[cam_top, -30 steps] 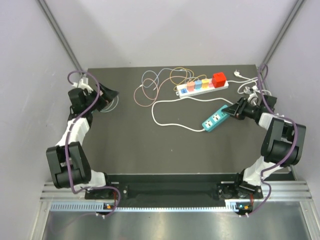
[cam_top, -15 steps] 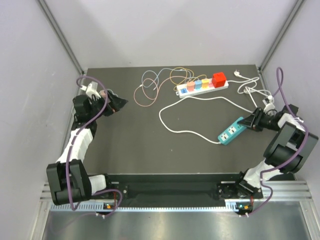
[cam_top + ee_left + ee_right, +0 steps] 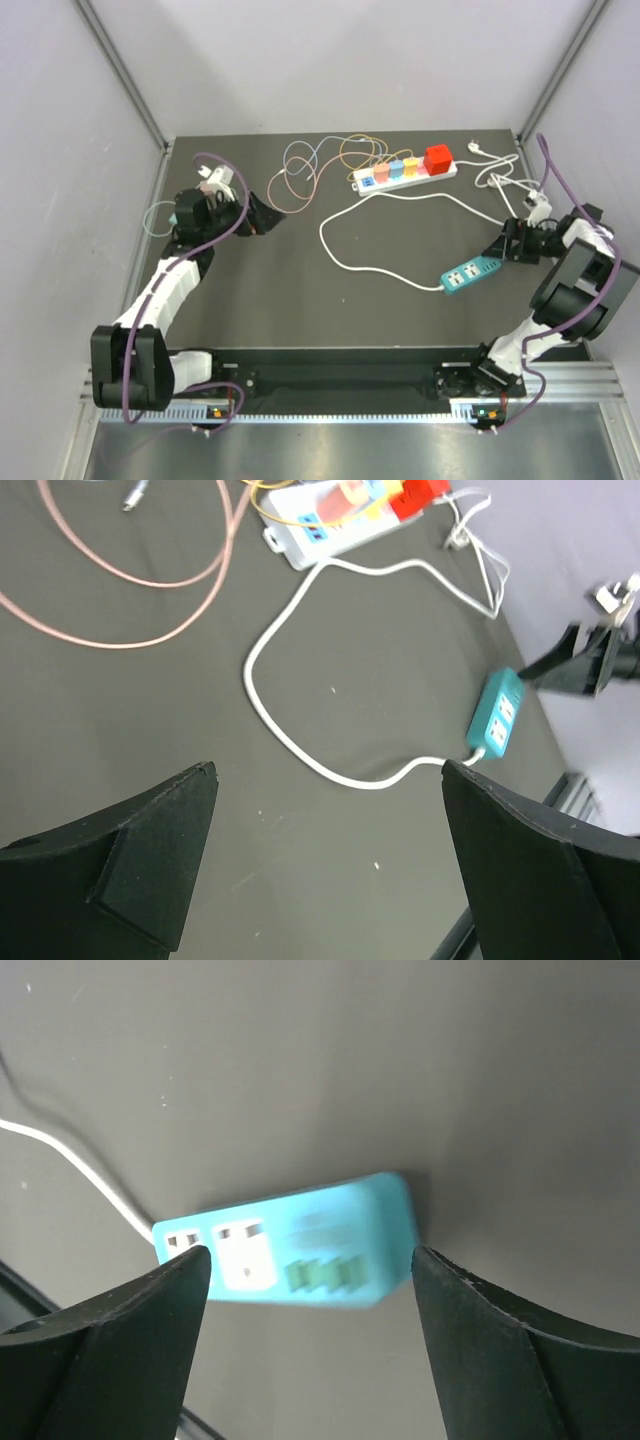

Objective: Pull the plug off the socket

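My left gripper will move outward, to the right in the top view, and down onto the salmon plug (image 3: 381,172) (image 3: 343,499), because that plug is in the white socket strip.
A white socket strip (image 3: 405,172) lies at the back of the table with several coloured plugs in it; a red plug (image 3: 437,157) sits at its right end. The left wrist view shows this strip (image 3: 330,525) far ahead. A teal power strip (image 3: 470,273) lies flat at the near right, its white cord (image 3: 370,262) looping back toward the white strip. My right gripper (image 3: 500,247) is open just beside the teal strip's right end. In the right wrist view the teal strip (image 3: 300,1250) is blurred between and beyond the parted fingers, untouched. My left gripper (image 3: 275,221) hangs open and empty left of centre.
Thin coloured cables (image 3: 300,175) coil on the table left of the white strip. A tangle of white cable (image 3: 500,180) with a loose white plug (image 3: 477,147) lies at the back right. Grey walls close in both sides, and the table's front edge is near the teal strip.
My right gripper dragged the teal strip toward the near right, then opened and let it go. My left arm swung right, toward the table's middle, still open.
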Controlling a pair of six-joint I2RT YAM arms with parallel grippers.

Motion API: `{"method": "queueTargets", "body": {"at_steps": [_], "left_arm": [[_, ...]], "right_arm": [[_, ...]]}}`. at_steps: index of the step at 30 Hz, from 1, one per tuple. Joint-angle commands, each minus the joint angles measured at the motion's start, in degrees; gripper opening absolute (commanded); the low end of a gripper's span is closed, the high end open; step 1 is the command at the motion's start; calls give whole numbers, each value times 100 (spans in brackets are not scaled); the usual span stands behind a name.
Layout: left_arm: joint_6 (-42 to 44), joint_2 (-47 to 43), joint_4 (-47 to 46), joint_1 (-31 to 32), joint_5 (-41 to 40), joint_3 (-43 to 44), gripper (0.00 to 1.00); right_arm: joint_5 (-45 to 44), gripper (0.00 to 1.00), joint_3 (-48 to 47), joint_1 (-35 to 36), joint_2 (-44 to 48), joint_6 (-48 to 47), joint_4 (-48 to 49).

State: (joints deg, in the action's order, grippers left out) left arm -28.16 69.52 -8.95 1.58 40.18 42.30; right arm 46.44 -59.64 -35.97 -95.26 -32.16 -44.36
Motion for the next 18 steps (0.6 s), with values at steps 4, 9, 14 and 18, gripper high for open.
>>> {"method": "queueTargets", "body": {"at_steps": [4, 9, 14, 18], "left_arm": [[1117, -167, 138, 834, -590, 295, 99], [1778, 280, 332, 1432, -871, 761, 99], [2657, 1010, 368, 2021, -1004, 1305, 99], [2983, 2053, 385, 2320, -1039, 1850, 99]], "right_arm": [[137, 92, -558, 107, 183, -1019, -477], [173, 100, -619, 563, 500, -1301, -504], [436, 100, -427, 1406, 1183, -1469, -329], [857, 100, 188, 1873, 2089, -1135, 872]]}}
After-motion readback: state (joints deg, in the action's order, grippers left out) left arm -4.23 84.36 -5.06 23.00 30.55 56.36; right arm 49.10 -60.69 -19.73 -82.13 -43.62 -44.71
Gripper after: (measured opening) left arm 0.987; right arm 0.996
